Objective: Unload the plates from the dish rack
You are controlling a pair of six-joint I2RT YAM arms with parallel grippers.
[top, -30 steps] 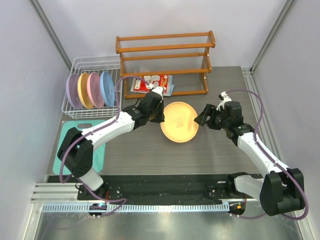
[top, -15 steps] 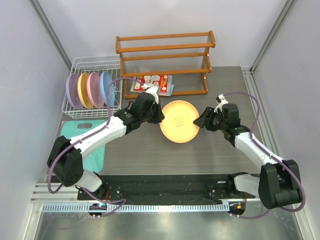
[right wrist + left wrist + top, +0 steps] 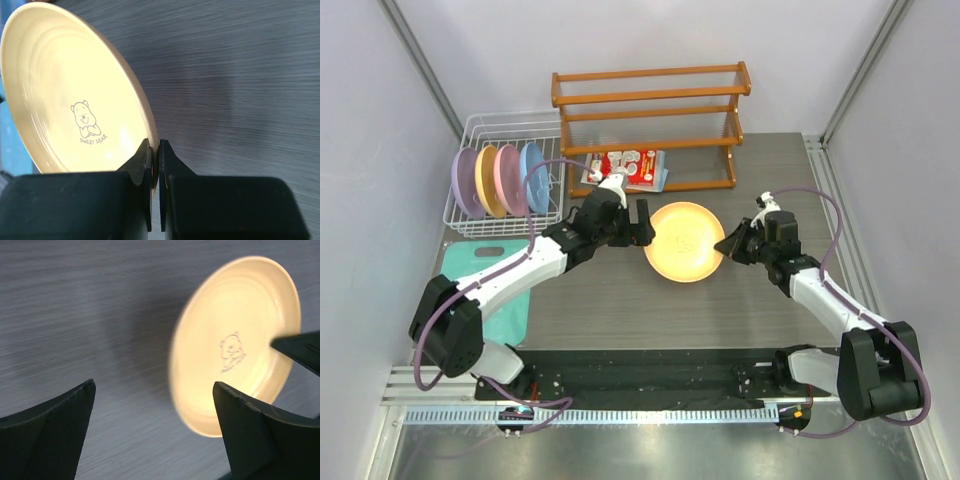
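The light blue plate is at the very end of the row and stands to the left of my left gripper in the top view. I will swing that way next, onto the light blue plate's near rim (image 3: 541,208).
A yellow-orange plate (image 3: 685,241) with a bear print hangs tilted over the middle of the table. My right gripper (image 3: 728,246) is shut on its right rim; in the right wrist view the rim of that plate (image 3: 75,95) sits pinched between the right gripper's (image 3: 155,150) fingers. My left gripper (image 3: 646,226) stands open just left of the plate, apart from it. The left wrist view shows the plate (image 3: 235,340) ahead of the left gripper's (image 3: 155,405) wide fingers. The white wire dish rack (image 3: 485,125) at the back left holds lavender (image 3: 465,183), yellow-orange (image 3: 487,180), pink (image 3: 507,178) and light blue (image 3: 532,176) plates upright.
A brown wooden shelf (image 3: 650,120) stands at the back centre, with a red-and-white packet (image 3: 625,168) lying on its lower level. A teal cutting board (image 3: 485,290) lies at the front left under my left arm.
My left gripper let go of the plate's left rim and opened wide. My right gripper closed in on the right rim and shut on it. The plate shifted slightly right.
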